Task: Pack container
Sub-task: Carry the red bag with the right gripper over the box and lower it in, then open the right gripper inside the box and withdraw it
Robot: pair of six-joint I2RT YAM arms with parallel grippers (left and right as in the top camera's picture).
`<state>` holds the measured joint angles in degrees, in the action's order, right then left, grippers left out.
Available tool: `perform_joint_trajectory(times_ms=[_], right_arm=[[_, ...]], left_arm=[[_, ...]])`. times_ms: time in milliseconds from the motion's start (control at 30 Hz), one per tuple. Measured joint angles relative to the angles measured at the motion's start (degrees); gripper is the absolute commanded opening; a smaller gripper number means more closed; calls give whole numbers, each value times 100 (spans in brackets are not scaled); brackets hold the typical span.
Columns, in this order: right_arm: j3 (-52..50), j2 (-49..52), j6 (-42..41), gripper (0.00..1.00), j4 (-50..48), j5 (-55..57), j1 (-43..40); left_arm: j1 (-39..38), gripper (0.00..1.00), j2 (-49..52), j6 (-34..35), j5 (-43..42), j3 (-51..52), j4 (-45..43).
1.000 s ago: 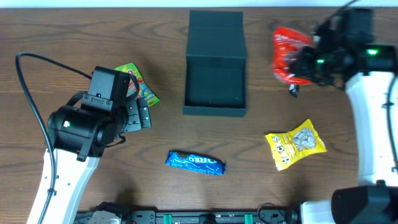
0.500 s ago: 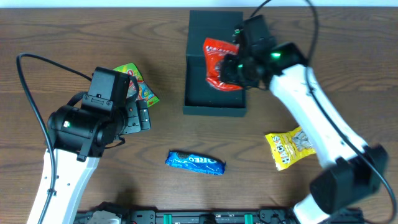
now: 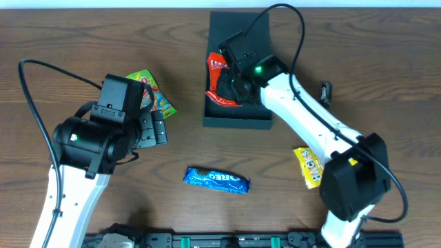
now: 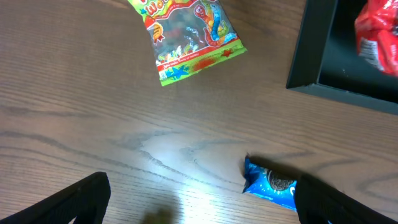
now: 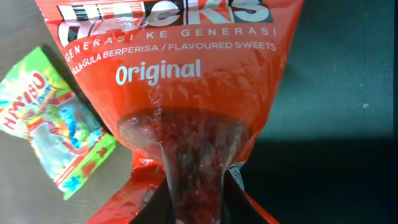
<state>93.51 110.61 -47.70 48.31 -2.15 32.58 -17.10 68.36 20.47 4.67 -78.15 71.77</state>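
Note:
My right gripper moves down into the half of the container nearer the green packet next and releases the red sweets packet, which hangs above the dark container bottom.
The container (image 3: 238, 122) is a dark square box with its flap lid open toward the back, standing at the table's top centre. My right gripper (image 3: 233, 84) is over the box's left half, shut on a red sweets packet (image 3: 218, 77). In the right wrist view the packet (image 5: 180, 74) hangs pinched at its clear middle in the right gripper (image 5: 194, 199), above the dark box floor (image 5: 336, 124). My left gripper (image 4: 199, 199) stands open over bare wood, left of the box wall (image 4: 309, 56). The red packet (image 4: 380, 34) shows inside the box.
A green gummy packet (image 3: 156, 98) lies left of the box, beside my left gripper (image 3: 153, 127). A blue Oreo packet (image 3: 216, 180) lies near the front centre. A yellow packet (image 3: 308, 167) at the right is partly hidden under the right arm.
My right arm has swung from the table's right side leftward over the box, carrying the red packet to the box's left half. The left arm has not moved.

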Motion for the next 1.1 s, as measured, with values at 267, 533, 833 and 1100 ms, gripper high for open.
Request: perform_joint_trajectory(times_ms=[267, 533, 833, 1100], right_arm=[[-2, 573, 153, 1, -11, 90, 2], [-2, 612, 280, 1, -70, 92, 28], [-2, 614, 302, 8, -68, 225, 153], [-2, 612, 466, 52, -90, 326, 153]], left_arm=[[0, 95, 0, 0, 0, 0, -9], [0, 96, 0, 0, 0, 0, -48], [0, 96, 0, -2, 0, 0, -66], [0, 95, 0, 0, 0, 0, -68]])
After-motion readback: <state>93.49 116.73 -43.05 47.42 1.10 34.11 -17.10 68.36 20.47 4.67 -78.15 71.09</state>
